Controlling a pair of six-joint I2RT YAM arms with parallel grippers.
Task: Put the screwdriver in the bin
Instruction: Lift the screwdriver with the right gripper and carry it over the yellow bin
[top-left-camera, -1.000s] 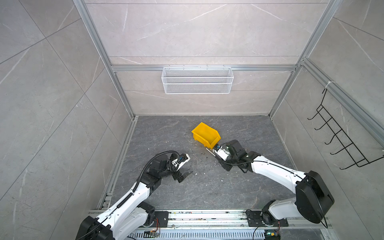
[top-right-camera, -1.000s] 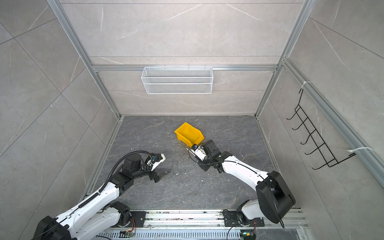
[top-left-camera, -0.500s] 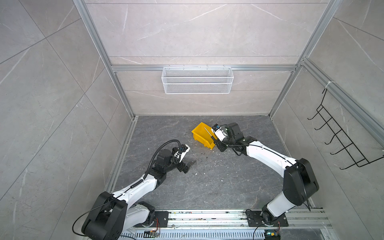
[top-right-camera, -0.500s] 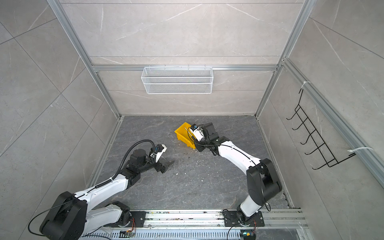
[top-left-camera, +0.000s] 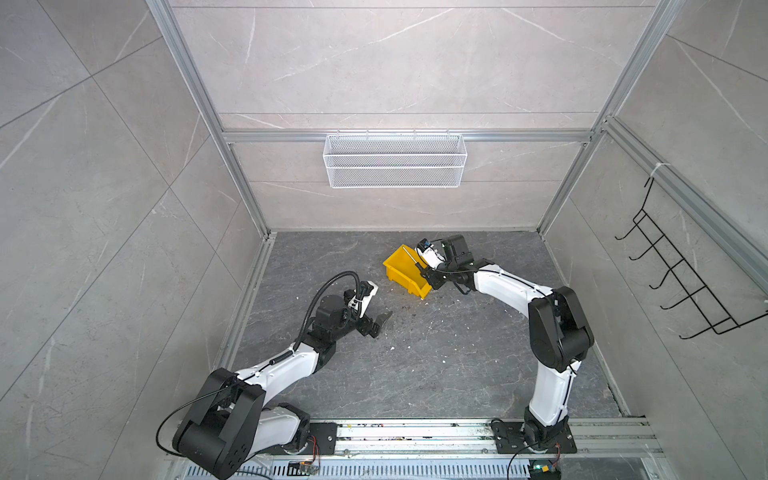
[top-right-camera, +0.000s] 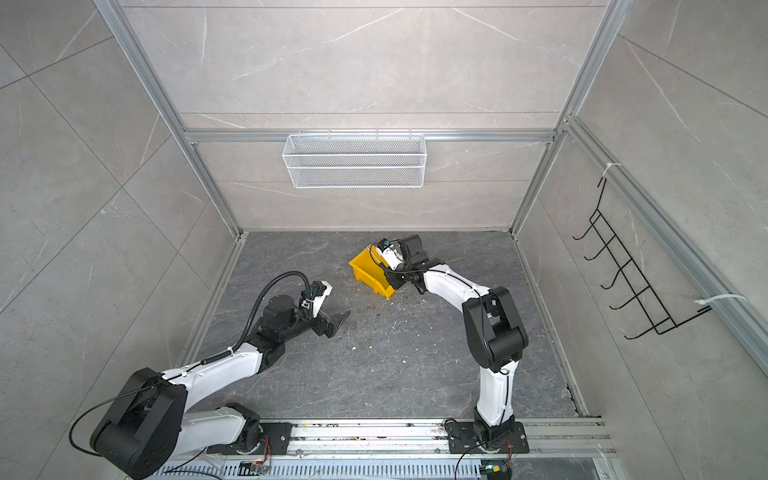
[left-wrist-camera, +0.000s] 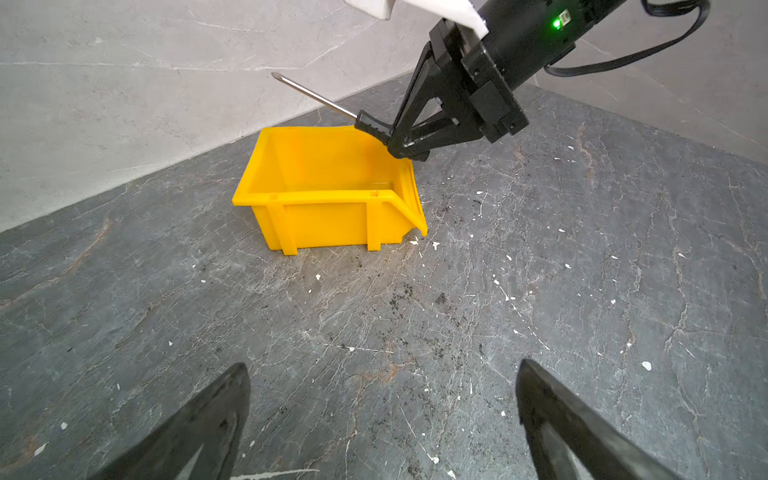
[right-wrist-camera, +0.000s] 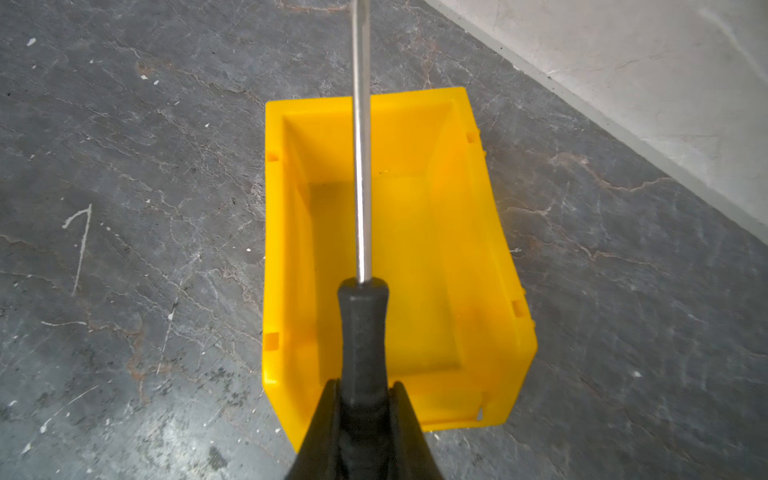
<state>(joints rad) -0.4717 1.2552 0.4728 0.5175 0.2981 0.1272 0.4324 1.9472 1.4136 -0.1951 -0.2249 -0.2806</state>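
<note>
The screwdriver still hangs above the bin's rim, so the right gripper will next move in past the bin's sloped edge and down toward the bin's empty bottom (top-left-camera: 410, 273) (right-wrist-camera: 412, 312) to let go of the screwdriver's black handle.
The yellow bin (top-left-camera: 401, 270) (top-right-camera: 368, 272) stands on the grey floor near the back, its sloped lip toward the front right. My right gripper (right-wrist-camera: 363, 386) (top-left-camera: 424, 274) is shut on the black handle of the screwdriver (right-wrist-camera: 362, 328). It hangs over the lip end, and the silver shaft (left-wrist-camera: 316, 97) points up and across the bin's (right-wrist-camera: 490, 216) opening, above its rim (left-wrist-camera: 332, 197). In the left wrist view the bin is empty. My left gripper (left-wrist-camera: 382, 370) (top-left-camera: 380, 322) is open and empty, low over the floor, well in front of the bin.
A white wire mesh basket (top-left-camera: 395, 162) hangs on the back wall. A black hook rack (top-left-camera: 681, 274) is on the right wall. White scraps (top-left-camera: 415, 328) dot the floor, and a thin bent white one (right-wrist-camera: 81, 232) lies beside the bin. The arms' base rail (top-left-camera: 415, 432) runs along the front.
My right gripper has carried the screwdriver from the floor in front of the bin up and back over it. My left arm has reached further forward.
</note>
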